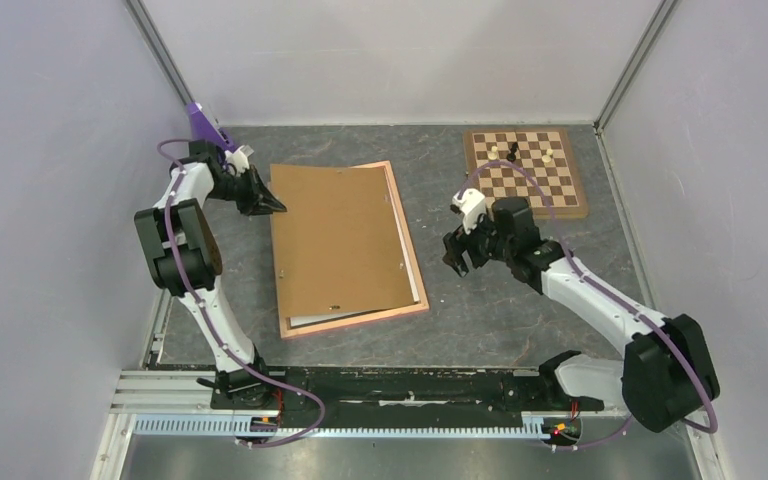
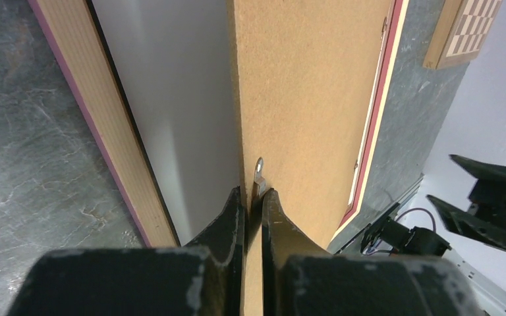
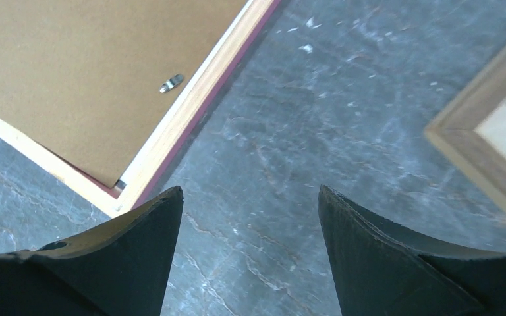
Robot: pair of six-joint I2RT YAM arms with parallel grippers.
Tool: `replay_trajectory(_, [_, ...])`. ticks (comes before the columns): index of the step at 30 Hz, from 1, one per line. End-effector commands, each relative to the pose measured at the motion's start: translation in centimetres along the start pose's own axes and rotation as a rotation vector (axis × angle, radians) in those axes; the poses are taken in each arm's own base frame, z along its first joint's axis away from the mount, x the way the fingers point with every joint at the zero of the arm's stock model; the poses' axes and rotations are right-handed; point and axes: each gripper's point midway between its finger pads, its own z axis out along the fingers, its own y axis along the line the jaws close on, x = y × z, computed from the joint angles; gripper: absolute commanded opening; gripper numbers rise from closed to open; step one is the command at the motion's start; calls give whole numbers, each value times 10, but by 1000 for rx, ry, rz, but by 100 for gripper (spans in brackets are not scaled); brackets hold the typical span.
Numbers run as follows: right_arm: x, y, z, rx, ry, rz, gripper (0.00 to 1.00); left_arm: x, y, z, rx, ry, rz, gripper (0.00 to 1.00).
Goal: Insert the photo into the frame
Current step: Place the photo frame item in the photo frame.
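Observation:
The white sheet inside the frame (image 2: 190, 158) is below my fingers, so my left gripper should next lower the board's held edge onto that sheet and release it there.
The frame (image 1: 360, 321) lies back-up on the table, its pink edge and pale wood rail (image 2: 85, 99) showing. A brown backing board (image 1: 335, 240) rests skewed over it. My left gripper (image 1: 278, 205) is shut on the board's left edge (image 2: 303, 85), its fingertips (image 2: 253, 197) next to a small metal tab (image 2: 259, 172). Under the held edge a white sheet (image 2: 171, 99) lies inside the frame. The photo is hidden; no printed side shows. My right gripper (image 1: 457, 258) hovers open over bare table (image 3: 250, 194), right of the frame's corner (image 3: 191, 108), holding nothing.
A brown-and-cream chessboard (image 1: 527, 172) with a few pieces sits at the back right, its corner near my right gripper (image 3: 494, 151). Grey walls close in the table on three sides. A purple part (image 1: 200, 122) stands behind the left arm.

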Motion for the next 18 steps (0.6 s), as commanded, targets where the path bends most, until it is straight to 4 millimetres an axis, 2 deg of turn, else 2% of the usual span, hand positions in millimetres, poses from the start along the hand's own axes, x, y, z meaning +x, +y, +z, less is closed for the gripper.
replay_trajectory(1, [-2,19,21,-61,-57,-23,78,-16,25,-8,-177,-105,82,2])
replay_trajectory(2, [4,24,25,-73,-41,-17,78,-15,25,-9,-176,-112,77,2])
replay_trajectory(3, [1,25,29,-77,-60,-18,78,-13,25,-8,-174,-115,71,2])
replay_trajectory(10, [16,40,56,-156,-33,34,78,0,27,-4,-156,-135,23,2])
replay_trajectory(18, [27,51,77,-228,-4,70,76,11,27,6,-110,-127,-1,2])
